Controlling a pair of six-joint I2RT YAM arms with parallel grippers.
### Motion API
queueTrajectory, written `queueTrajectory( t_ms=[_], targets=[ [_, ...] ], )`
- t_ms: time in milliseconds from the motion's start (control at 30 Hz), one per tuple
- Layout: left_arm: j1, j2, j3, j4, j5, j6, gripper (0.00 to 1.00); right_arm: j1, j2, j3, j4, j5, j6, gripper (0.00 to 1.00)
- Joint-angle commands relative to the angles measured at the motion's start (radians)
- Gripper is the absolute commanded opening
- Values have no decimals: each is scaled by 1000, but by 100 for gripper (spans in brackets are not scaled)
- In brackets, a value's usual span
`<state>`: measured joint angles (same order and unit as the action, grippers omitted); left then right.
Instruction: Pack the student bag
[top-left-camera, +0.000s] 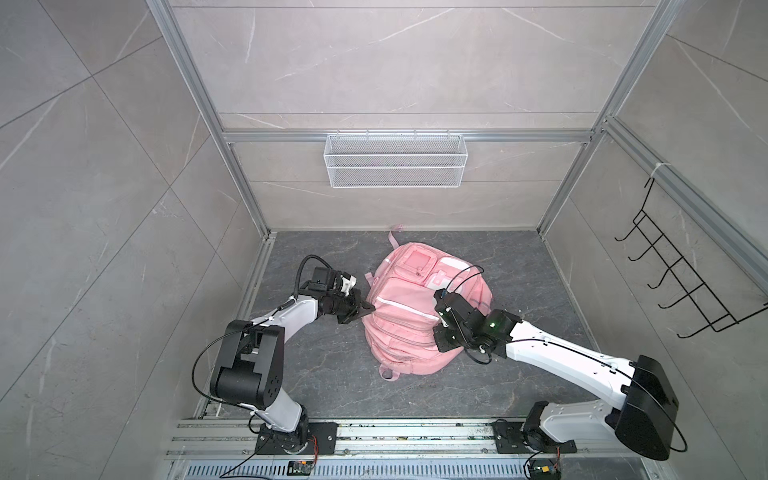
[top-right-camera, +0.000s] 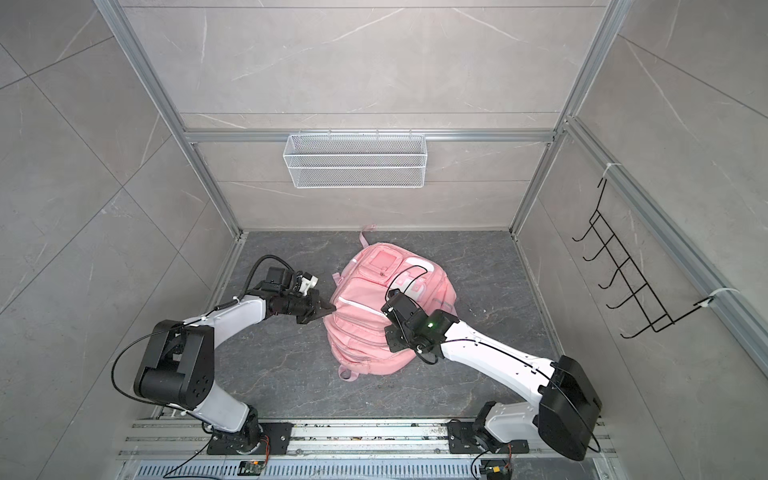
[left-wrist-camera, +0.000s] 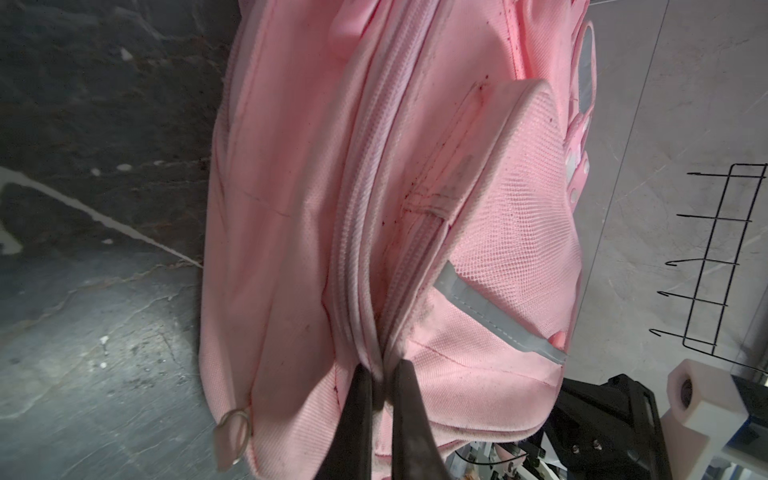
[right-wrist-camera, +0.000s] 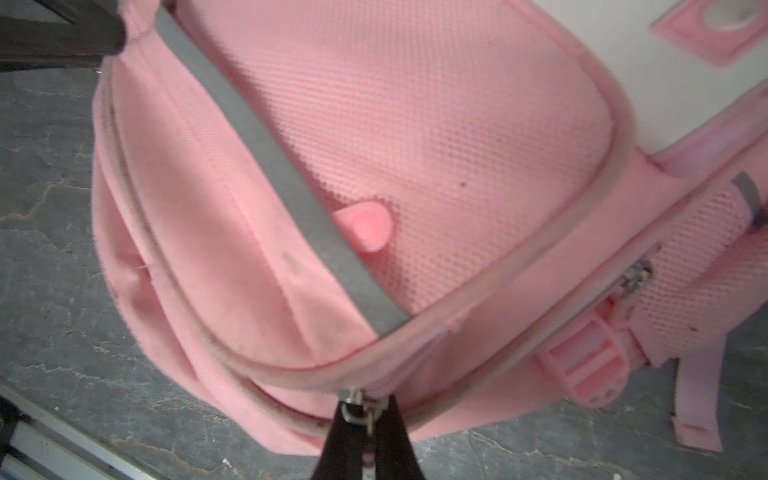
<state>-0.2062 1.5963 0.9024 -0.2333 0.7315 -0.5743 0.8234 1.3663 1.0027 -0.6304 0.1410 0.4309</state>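
My right gripper should next pull the bag (top-left-camera: 399, 320) outward by its metal zipper pull and then let go of the zipper pull, because free floor by the back wall (top-left-camera: 470, 242) is outward of the gripper.
The student bag (top-left-camera: 399, 320) (top-right-camera: 365, 320), a soft pink backpack, lies on the dark stone floor in both top views, front pockets up. My left gripper (top-left-camera: 371, 309) (top-right-camera: 332, 308) is at its left edge. In the left wrist view it (left-wrist-camera: 382, 368) is shut on a fold of the bag (left-wrist-camera: 291, 166) at the zipper seam. My right gripper (top-left-camera: 439, 332) leans over the bag's right side. In the right wrist view it (right-wrist-camera: 370, 405) is shut on a metal zipper pull (right-wrist-camera: 353, 405) at the rim of the bag (right-wrist-camera: 415, 124).
A white wire basket (top-left-camera: 395, 160) hangs on the back wall. A black wire hook rack (top-left-camera: 685, 270) (left-wrist-camera: 715, 257) is on the right wall. Aluminium rails (top-left-camera: 374, 436) carry both arm bases at the front. Another pink zip tab on a ring (left-wrist-camera: 232, 432) hangs near the floor.
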Motion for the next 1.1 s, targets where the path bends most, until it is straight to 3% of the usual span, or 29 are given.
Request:
queueTrajectory(
  t_ms=[0,133,300,400,433,567,600,633,667,700,733,900,1067],
  targets=[
    [65,7,8,-50,-155,121,0,-72,96,69,-43,83,-89,0],
    [66,10,0,-75,-175,172,0,-101,216,165,-28,81,-191,0],
    [65,-18,-7,-87,-184,190,0,-155,238,190,-7,36,-219,0],
    [64,-64,14,-122,-157,200,0,-157,187,181,12,-19,-219,11],
    [62,-95,27,-149,-152,209,3,-158,150,165,24,-20,-207,21],
    [62,-259,46,-233,-181,226,53,-158,-36,64,98,29,-146,58],
    [62,-294,44,-255,-196,228,61,-159,-77,47,103,56,-134,69],
    [62,-334,43,-283,-214,236,70,-160,-115,32,103,86,-128,94],
    [62,-372,38,-312,-234,240,76,-161,-146,23,100,116,-123,100],
    [63,-403,33,-338,-258,245,78,-164,-168,16,97,142,-121,100],
    [63,-436,27,-376,-289,255,88,-168,-191,7,93,178,-120,100],
    [63,-550,-29,-450,-506,224,99,-212,-263,-64,111,372,-56,100],
    [63,-654,-112,-381,-620,99,100,-353,-366,-233,218,516,96,100]
  ],
)
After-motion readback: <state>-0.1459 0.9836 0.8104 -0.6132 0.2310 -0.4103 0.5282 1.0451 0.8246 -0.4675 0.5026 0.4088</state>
